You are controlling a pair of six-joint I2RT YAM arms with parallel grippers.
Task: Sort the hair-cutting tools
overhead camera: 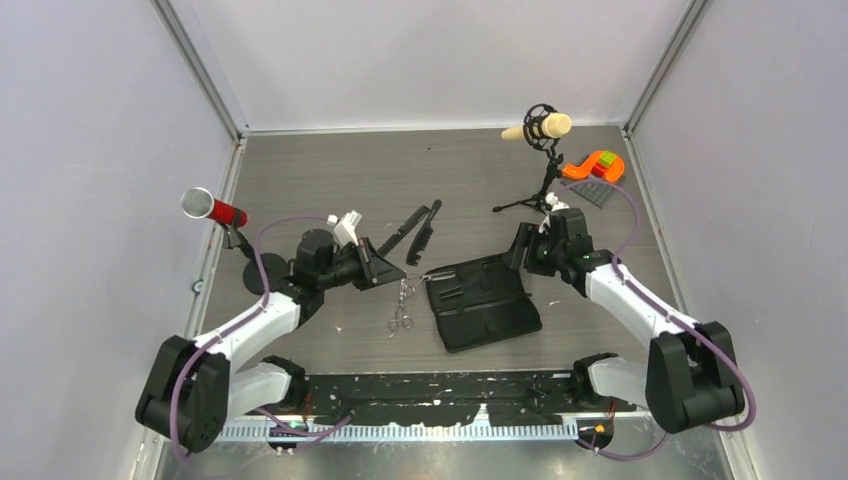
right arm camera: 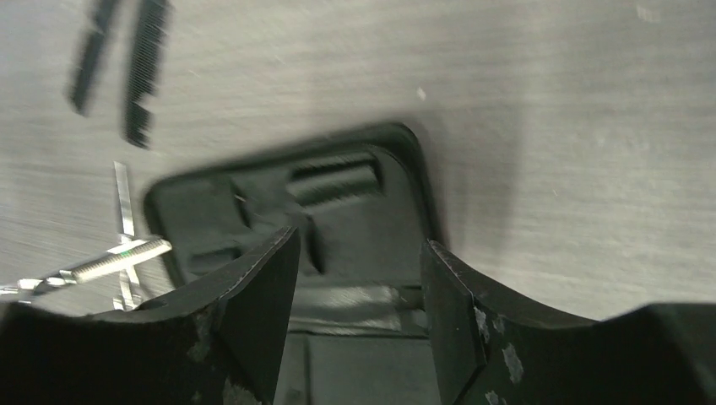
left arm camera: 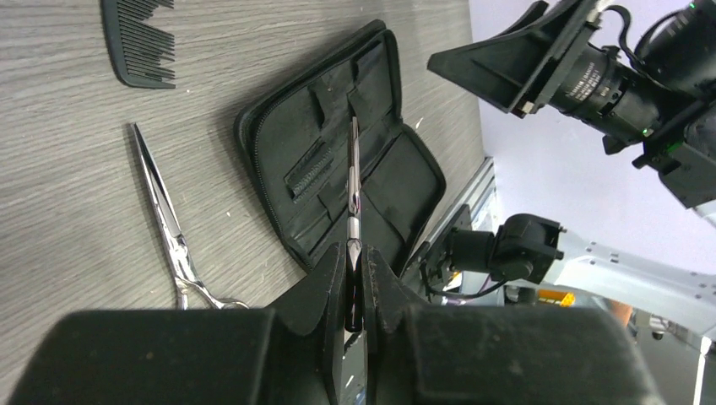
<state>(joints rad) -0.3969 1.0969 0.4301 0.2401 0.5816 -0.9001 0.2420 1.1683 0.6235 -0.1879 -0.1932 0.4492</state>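
My left gripper will bring the scissors' tip down to the loop by the case's zip below and release, since the tip already points over the case.
My left gripper is shut on one pair of silver scissors, held edge-on above the table with the tip pointing over the open black case. In the top view this gripper sits just left of the case. A second pair of scissors lies flat on the table beside it. Two black combs lie side by side farther back. My right gripper hangs open over the case's far right corner with nothing between its fingers.
A red microphone stands at the left edge. A beige microphone on a black tripod stands behind the right arm. An orange object rests on a grey pad in the back right corner. Walls close in on three sides.
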